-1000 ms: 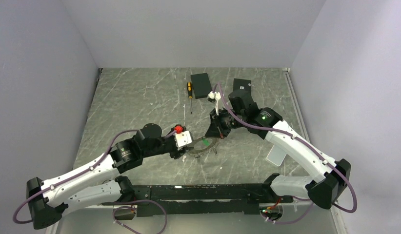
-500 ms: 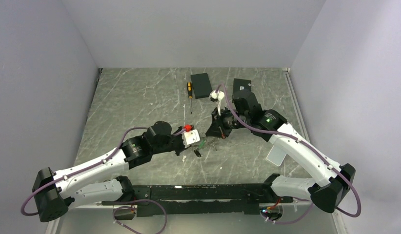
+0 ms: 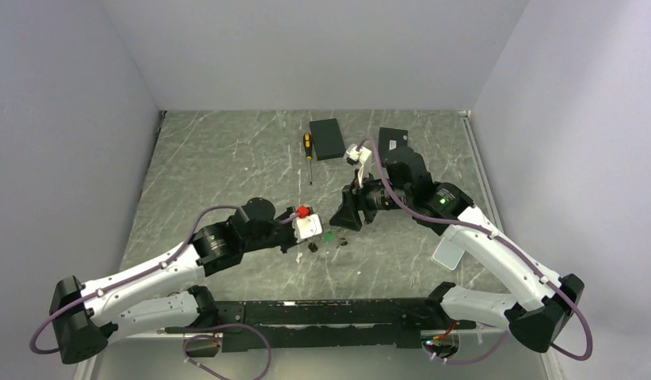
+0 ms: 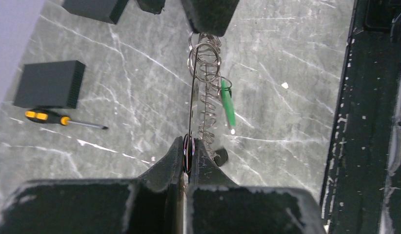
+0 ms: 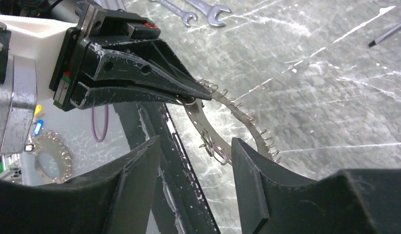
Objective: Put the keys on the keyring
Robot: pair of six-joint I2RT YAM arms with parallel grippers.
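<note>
The left gripper turns the upright keyring flat next, lowers it outward onto the clear tabletop short of the screwdriver [image 4: 137,132] and releases it.
The keyring [image 4: 194,92] is a thin metal band strung with small wire loops; a green tag [image 4: 228,105] hangs from it. My left gripper [image 4: 189,148] is shut on its near end, well above the table. In the right wrist view the keyring [image 5: 203,122] runs from the left gripper's tip [image 5: 196,95] down between my right gripper's [image 5: 196,146] open fingers, close to the right-hand finger [image 5: 250,180]. From above, both grippers [image 3: 316,236] [image 3: 342,220] meet mid-table around the green tag [image 3: 329,236]. A small dark key head [image 4: 220,156] sits beside the ring; other keys are too small to tell apart.
Two black boxes [image 3: 327,138] [image 3: 392,138] and a black-and-yellow screwdriver [image 3: 308,154] lie at the back. Two silver spanners [image 5: 208,7] show in the right wrist view, and another toothed metal ring [image 5: 50,158] beyond the black front rail [image 3: 330,313]. A white plate [image 3: 449,253] lies right.
My left gripper closed on the keyring's end and slid right. My right gripper has just opened, letting go of the ring, and drew back slightly right.
</note>
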